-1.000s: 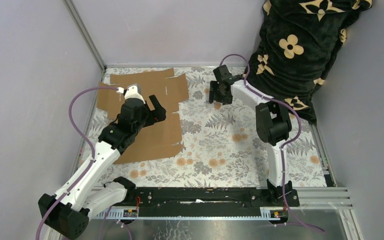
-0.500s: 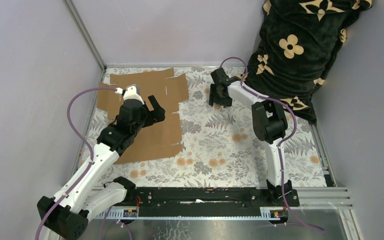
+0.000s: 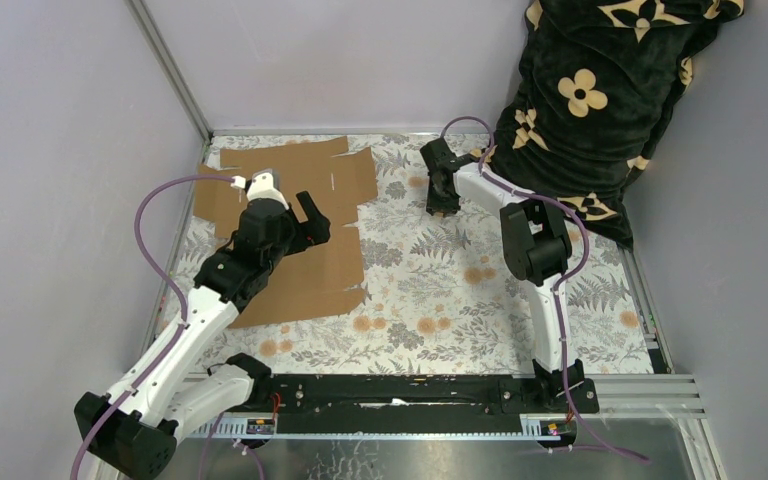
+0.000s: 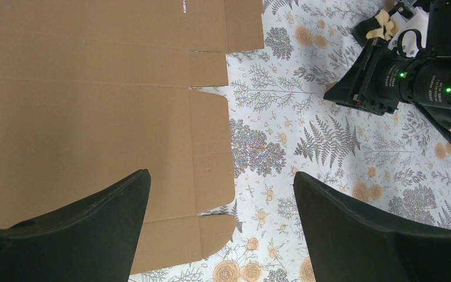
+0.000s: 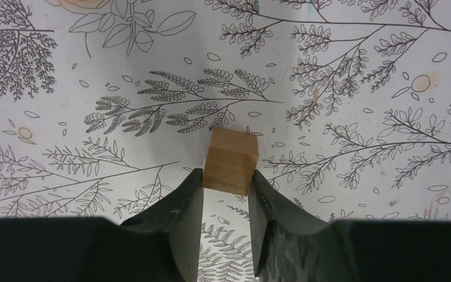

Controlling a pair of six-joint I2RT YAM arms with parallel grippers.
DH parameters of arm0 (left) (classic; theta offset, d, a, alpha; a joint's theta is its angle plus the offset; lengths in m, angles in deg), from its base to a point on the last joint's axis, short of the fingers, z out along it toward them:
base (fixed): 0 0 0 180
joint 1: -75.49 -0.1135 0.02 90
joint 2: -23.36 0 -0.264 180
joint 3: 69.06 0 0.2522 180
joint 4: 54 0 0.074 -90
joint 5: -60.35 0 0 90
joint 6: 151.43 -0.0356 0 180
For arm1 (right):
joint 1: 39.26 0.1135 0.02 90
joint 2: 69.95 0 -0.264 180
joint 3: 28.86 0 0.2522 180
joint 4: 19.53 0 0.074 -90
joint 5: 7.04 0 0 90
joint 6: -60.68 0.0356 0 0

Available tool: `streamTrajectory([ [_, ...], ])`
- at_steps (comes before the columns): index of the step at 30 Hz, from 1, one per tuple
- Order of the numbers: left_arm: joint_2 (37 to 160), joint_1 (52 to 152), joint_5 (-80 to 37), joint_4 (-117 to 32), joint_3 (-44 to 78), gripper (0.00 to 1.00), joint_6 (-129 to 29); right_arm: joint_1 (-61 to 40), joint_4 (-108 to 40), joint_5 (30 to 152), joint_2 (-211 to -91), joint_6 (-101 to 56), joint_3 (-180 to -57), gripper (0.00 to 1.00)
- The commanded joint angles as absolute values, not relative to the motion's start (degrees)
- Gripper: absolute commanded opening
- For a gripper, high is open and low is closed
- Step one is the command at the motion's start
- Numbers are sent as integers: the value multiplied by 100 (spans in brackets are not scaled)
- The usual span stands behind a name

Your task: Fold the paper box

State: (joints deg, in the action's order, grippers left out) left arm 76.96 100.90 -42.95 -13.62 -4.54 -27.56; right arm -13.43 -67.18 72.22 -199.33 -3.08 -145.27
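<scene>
The block should next go back and to the right in the top view with my right gripper, which will release it on the near cloth, farther from the paper box.
The paper box lies flat and unfolded on the table's left, a brown cardboard sheet with flaps and slits. In the left wrist view the paper box fills the left half. My left gripper hovers over its right edge, wide open with nothing between the fingers. At the back centre, my right gripper points down at the cloth. Its jaws press on both sides of a small wooden block that rests on the tablecloth.
A black blanket with tan flowers is piled at the back right, just behind the right arm. A floral cloth covers the table, with grey walls left and behind. The right arm shows in the left wrist view.
My right gripper shifted slightly left and its jaws closed onto the wooden block. The left arm and the cardboard have stayed almost still.
</scene>
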Motion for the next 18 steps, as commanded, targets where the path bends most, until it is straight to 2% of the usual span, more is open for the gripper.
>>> streamTrajectory([
  [1, 7571, 10112, -4319, -1624, -553, 99, -2873, -1315, -6670, 6898, -19724, -327, -14487, 26],
  [4, 7551, 10107, -4310, -1633, -597, 99, -2878, -1321, -6818, 6824, -19715, -384, -14522, 22],
  [8, 7509, 10107, -4327, -1631, -650, 99, -2904, -1337, -6876, 6554, -19393, -505, -14198, 20],
  [13, 7491, 10107, -4329, -1608, -665, 99, -2963, -1559, -6723, 6415, -18396, -534, -13011, 20],
  [18, 7518, 10107, -4291, -1660, -669, 99, -3017, -1879, -6680, 6360, -16959, -350, -11268, 21],
])
